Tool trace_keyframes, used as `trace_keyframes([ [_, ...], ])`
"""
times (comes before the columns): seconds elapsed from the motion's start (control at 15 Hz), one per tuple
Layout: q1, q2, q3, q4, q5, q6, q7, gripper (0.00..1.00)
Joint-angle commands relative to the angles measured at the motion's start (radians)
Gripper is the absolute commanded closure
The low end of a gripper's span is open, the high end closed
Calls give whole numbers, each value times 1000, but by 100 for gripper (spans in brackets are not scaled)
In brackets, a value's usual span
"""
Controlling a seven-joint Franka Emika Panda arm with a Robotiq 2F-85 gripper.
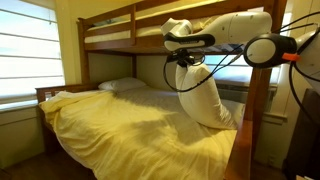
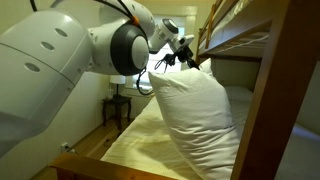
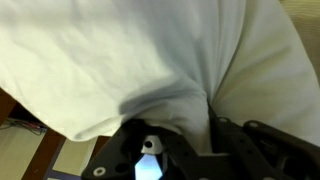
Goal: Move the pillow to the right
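My gripper will move down and outward over the yellow bedsheet, which lies below and outward of it, and let go of the pillow's top edge, because the pillow is standing upright.
The large cream-white pillow (image 1: 207, 98) hangs upright above the yellow bedsheet (image 1: 130, 125), held by its top corner. It also shows in an exterior view (image 2: 200, 115) next to the bunk's wooden post. My gripper (image 1: 182, 58) is shut on the pillow's top edge, seen too in an exterior view (image 2: 183, 60). In the wrist view the pillow's fabric (image 3: 150, 60) fills the frame and is pinched between my fingers (image 3: 190, 125).
A flatter pale pillow (image 1: 120, 86) lies at the head of the bed. The upper bunk's wooden rail (image 1: 110, 40) and a post (image 1: 262, 110) stand close to my arm. A small side table (image 2: 118, 105) stands beside the bed.
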Motion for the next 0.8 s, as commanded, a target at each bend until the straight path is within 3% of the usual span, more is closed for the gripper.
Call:
trace_keyframes([
  [0.0, -10, 20, 0, 28, 12, 0, 11, 84],
  [0.27, -29, 47, 0, 81, 22, 0, 13, 84],
  [0.33, -29, 48, 0, 83, 23, 0, 13, 96],
  [0.47, -27, 96, -2, 105, 19, 44, 53, 96],
  [0.73, -53, 178, 42, 154, 119, 162, 214, 96],
])
